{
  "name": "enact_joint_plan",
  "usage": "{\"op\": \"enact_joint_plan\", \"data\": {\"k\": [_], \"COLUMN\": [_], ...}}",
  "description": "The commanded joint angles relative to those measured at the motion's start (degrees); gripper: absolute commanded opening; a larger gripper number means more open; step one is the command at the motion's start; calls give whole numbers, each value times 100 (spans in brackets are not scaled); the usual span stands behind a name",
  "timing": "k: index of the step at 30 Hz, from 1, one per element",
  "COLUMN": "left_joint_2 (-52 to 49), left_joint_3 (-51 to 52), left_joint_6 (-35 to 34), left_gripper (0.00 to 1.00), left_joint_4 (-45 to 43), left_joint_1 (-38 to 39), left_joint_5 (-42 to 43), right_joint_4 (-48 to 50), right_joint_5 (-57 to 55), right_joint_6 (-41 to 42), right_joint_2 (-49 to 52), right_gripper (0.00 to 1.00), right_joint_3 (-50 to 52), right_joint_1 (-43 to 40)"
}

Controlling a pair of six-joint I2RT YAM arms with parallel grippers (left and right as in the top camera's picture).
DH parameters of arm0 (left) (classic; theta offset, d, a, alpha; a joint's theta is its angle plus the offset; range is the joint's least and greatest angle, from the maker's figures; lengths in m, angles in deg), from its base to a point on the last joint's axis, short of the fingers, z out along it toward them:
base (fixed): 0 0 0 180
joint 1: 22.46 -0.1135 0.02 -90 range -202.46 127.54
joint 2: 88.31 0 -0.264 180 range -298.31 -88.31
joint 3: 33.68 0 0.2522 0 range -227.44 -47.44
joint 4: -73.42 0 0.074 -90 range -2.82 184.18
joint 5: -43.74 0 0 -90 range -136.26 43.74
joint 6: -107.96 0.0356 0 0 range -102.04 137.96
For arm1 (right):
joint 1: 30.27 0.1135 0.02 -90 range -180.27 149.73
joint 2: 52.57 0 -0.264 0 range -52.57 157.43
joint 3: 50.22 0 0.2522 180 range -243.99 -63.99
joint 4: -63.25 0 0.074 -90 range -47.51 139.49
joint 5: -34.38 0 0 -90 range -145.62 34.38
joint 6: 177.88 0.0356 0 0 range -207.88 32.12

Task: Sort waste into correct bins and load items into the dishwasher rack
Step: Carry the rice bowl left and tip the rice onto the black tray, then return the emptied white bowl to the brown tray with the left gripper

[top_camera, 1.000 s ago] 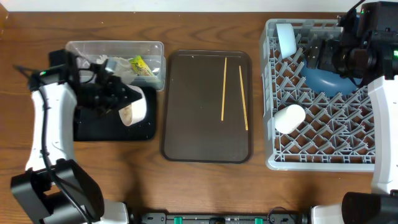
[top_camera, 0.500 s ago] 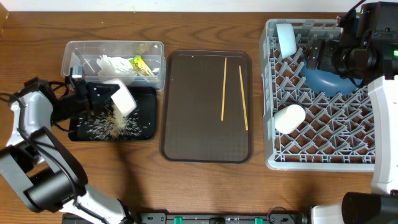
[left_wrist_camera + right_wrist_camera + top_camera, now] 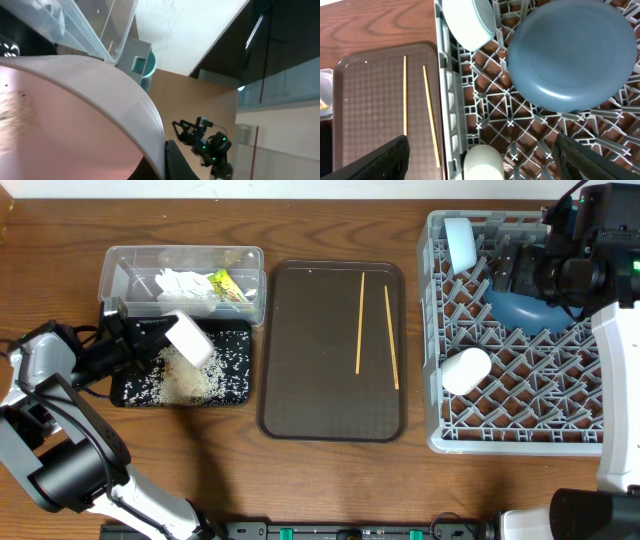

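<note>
I will turn the bowl level, swing my left gripper over the brown tray's bare part (image 3: 309,374) beside the chopsticks, lower it and let go of the bowl's rim.
My left gripper (image 3: 165,340) is shut on the rim of the small white bowl (image 3: 191,340), tipped over the black tray (image 3: 238,392). Rice grains (image 3: 185,377) lie spread on that tray. In the left wrist view the bowl (image 3: 75,115) fills the lower left of the frame, its rim pinched by a dark finger (image 3: 175,162). The clear tub (image 3: 130,260) holds white tissue (image 3: 183,283) and the yellow-green wrapper (image 3: 225,283). Two chopsticks (image 3: 361,320) lie on the brown tray (image 3: 300,410). My right gripper (image 3: 515,272) is open above the grey rack (image 3: 435,435), over the dark blue bowl (image 3: 570,55).
In the rack the light blue bowl (image 3: 460,242) stands on edge at the back left, and the white cup (image 3: 466,370) lies at the front left. The right wrist view shows the cup (image 3: 482,162) and both chopsticks (image 3: 405,95).
The rice has poured out of the white bowl onto the black tray and now lies spread there. My left arm has swung to the left with the bowl still held. The right arm has not moved.
</note>
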State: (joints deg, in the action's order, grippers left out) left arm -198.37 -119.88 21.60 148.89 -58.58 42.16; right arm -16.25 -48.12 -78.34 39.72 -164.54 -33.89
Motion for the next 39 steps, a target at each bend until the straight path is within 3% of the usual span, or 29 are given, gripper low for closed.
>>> {"op": "enact_joint_plan", "data": {"k": [1,6,10,12,15,23,26,31,39], "left_joint_2": [0,-4,13,-2,4,101,293,1311,2736], "left_joint_3": [24,24,24,24,24,24,22,22,22], "left_joint_6": [-186,-769,-776,-811,-1172,-1117,-629,-385,-2151], "left_gripper": [6,6,6,6,6,6,6,6,6], "left_joint_4": [-138,-413,-358,-743,-925,-557,-72,197,-708], "left_joint_1": [-28,-94,-83,-92,-96,13,190,1056,3810], "left_joint_5": [166,170,168,164,162,-101,-310,-1768,-5814], "right_joint_4": [-11,-11,-11,-9,-7,-35,-46,-31,-31], "right_joint_5": [-17,-17,-17,-17,-17,-17,-17,-11,50], "right_joint_6": [-107,-105,-105,-105,-105,-105,-107,-103,-103], "right_joint_2": [-4,-4,-4,-4,-4,-4,-4,-4,-4], "right_gripper": [89,89,90,90,89,90,90,90,89], "right_joint_3": [-15,-15,-15,-15,-15,-15,-15,-15,-15], "right_joint_1": [-7,-7,-7,-7,-7,-7,-7,-4,63]}}
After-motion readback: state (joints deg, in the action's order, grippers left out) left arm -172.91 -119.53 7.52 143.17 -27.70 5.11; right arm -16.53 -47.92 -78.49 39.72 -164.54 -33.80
